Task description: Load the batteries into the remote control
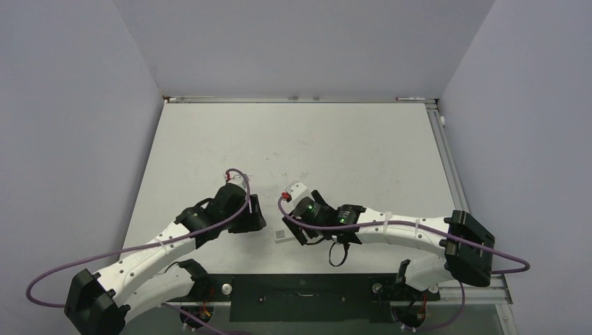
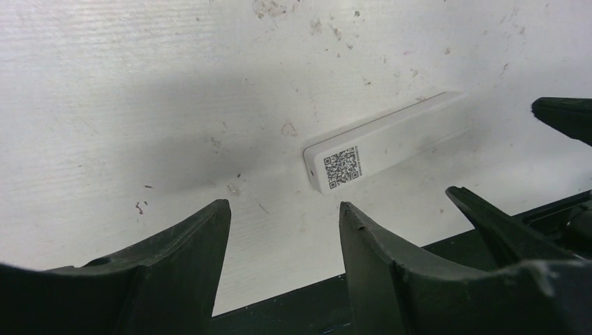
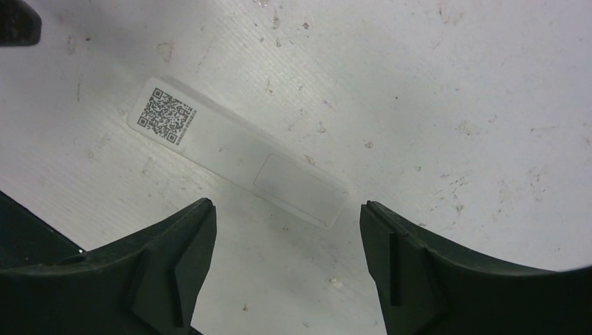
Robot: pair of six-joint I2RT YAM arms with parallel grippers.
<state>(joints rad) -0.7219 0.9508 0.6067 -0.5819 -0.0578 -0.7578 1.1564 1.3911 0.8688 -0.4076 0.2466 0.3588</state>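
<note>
My right gripper turns in line with the remote (image 3: pixel 237 150) next, because the remote lies slanted in the right wrist view. Then the gripper lowers its open fingers astride the cover end (image 3: pixel 301 187).
The remote control (image 1: pixel 281 234) lies flat on the white table between my two grippers, back side up. Its back carries a QR label (image 3: pixel 165 115) at one end and a flush rectangular cover panel (image 3: pixel 297 183) at the other. The batteries are out of view. My left gripper (image 2: pixel 283 206) is open just short of the remote's (image 2: pixel 384 143) QR end, with bare table between its fingers. My right gripper (image 3: pixel 287 204) is open wide over the table beside the cover end of the remote (image 3: pixel 237 150), apart from it. Neither gripper (image 1: pixel 260 225) (image 1: pixel 299 234) holds anything.
The table (image 1: pixel 314 146) is scuffed and speckled. A dark rail (image 1: pixel 300 287) runs along its near edge, close behind both grippers. Grey walls close in the left, back and right sides. The right gripper's fingertips (image 2: pixel 565 115) reach into the left wrist view.
</note>
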